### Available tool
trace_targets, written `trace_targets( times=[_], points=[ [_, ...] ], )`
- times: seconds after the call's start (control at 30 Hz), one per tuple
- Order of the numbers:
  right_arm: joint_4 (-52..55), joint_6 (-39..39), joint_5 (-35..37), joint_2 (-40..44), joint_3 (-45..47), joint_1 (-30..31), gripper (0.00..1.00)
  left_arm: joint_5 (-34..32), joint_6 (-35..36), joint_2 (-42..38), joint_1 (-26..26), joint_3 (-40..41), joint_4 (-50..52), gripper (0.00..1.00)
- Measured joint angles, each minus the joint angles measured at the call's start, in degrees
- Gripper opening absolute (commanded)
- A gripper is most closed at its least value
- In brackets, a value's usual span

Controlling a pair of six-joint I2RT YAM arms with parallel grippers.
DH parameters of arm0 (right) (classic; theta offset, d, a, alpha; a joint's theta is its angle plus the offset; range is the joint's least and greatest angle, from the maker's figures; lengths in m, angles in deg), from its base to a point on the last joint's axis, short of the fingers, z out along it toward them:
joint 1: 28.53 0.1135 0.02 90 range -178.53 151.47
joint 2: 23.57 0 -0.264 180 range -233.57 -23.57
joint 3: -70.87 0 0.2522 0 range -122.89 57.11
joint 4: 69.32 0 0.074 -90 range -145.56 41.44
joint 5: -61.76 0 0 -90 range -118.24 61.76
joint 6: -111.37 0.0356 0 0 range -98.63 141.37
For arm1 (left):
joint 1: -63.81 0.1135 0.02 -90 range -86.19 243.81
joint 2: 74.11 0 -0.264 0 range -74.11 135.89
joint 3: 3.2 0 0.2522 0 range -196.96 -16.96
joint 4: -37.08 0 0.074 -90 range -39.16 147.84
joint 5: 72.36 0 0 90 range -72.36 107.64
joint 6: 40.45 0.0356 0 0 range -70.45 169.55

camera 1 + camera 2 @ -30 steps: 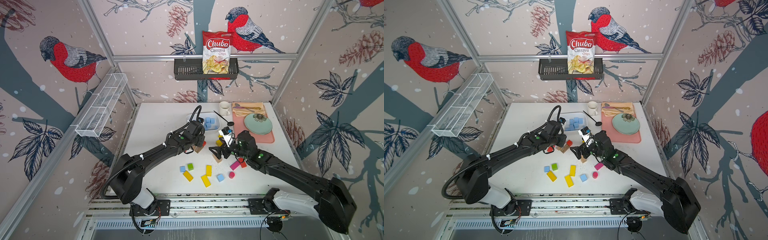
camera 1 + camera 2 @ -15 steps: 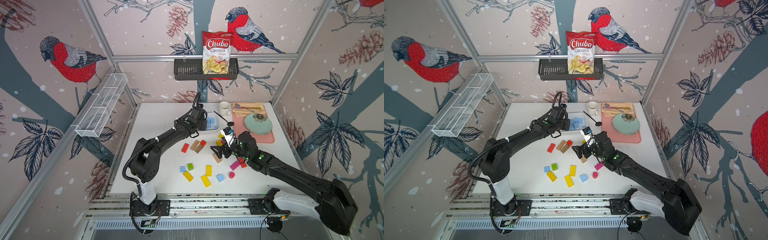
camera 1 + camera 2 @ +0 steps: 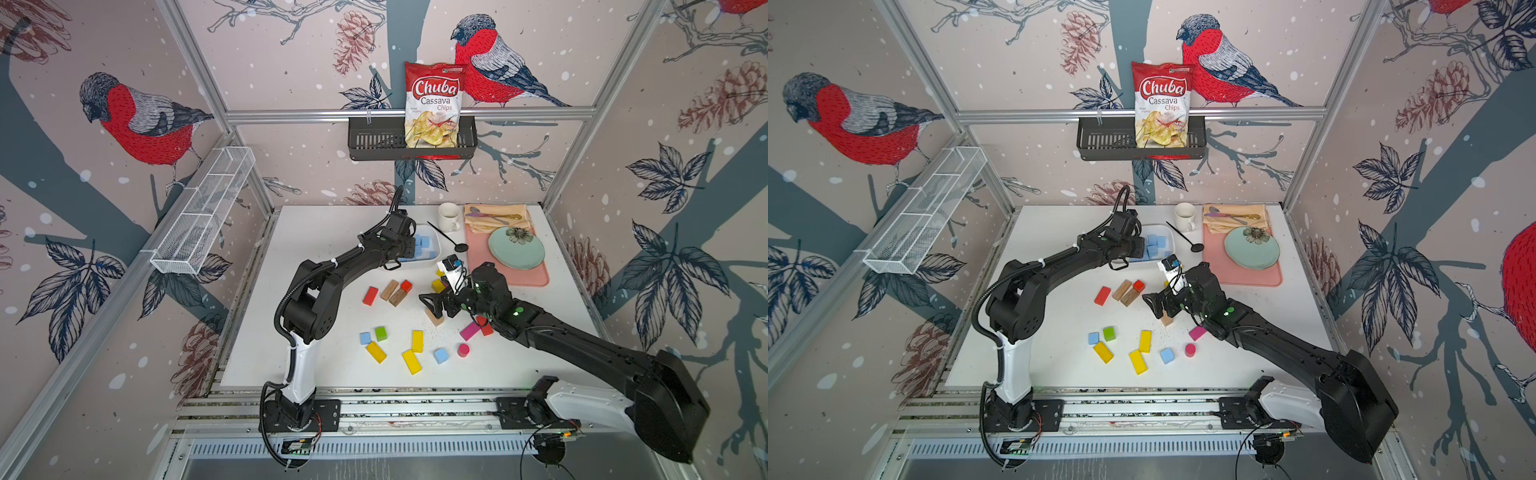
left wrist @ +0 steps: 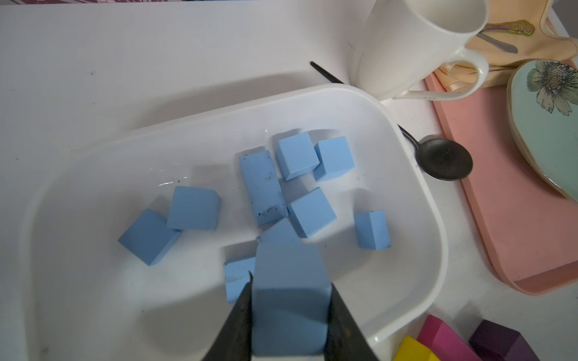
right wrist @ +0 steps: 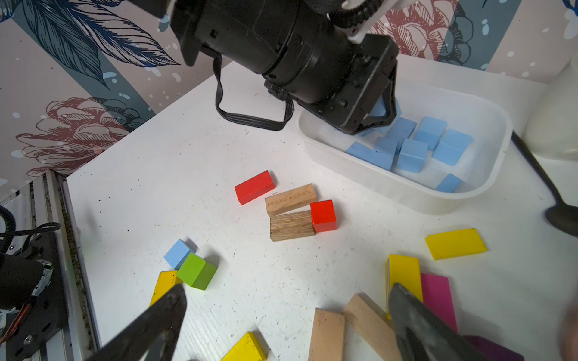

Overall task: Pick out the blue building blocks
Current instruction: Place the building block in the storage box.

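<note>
The white bin has only blue blocks inside it, so my left gripper should go down slightly toward them next and let go of its building block there.
My left gripper (image 4: pixel 291 300) is shut on a blue building block (image 4: pixel 291 275) and holds it above the white bin (image 4: pixel 438 225). Several blue building blocks (image 4: pixel 264 187) lie in that bin, seen in both top views (image 3: pixel 422 245) (image 3: pixel 1156 245). Two more blue cubes rest on the table, one beside a green block (image 3: pixel 365 338) (image 5: pixel 177 253) and one near the front (image 3: pixel 441 355). My right gripper (image 5: pixel 287 293) hangs open over mid-table (image 3: pixel 434 303), above tan blocks (image 5: pixel 327 331), with nothing between its fingers.
Red (image 5: pixel 255 187), wooden (image 5: pixel 291 225), yellow (image 3: pixel 411 360), pink (image 3: pixel 469 331) and purple blocks are scattered around mid-table. A white mug (image 3: pixel 449 216), a black spoon (image 3: pixel 460 247) and a pink tray (image 3: pixel 536 278) with a plate stand at the back right.
My left arm has swung from the blocks at mid-table back to the bin, carrying the blue block. The right arm has hardly moved.
</note>
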Motion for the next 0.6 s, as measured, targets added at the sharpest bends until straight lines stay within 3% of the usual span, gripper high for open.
trace_targets(
  times=[0.4, 0.6],
  points=[
    [0.04, -0.2, -0.11, 0.13, -0.09, 0.2, 0.99, 1.86, -0.22, 3.61, 0.13, -1.86, 0.44, 0.16],
    [0.04, -0.2, 0.55, 0.13, -0.09, 0.2, 0.99, 2.82, -0.24, 4.48, 0.17, -2.05, 0.66, 0.31]
  ],
)
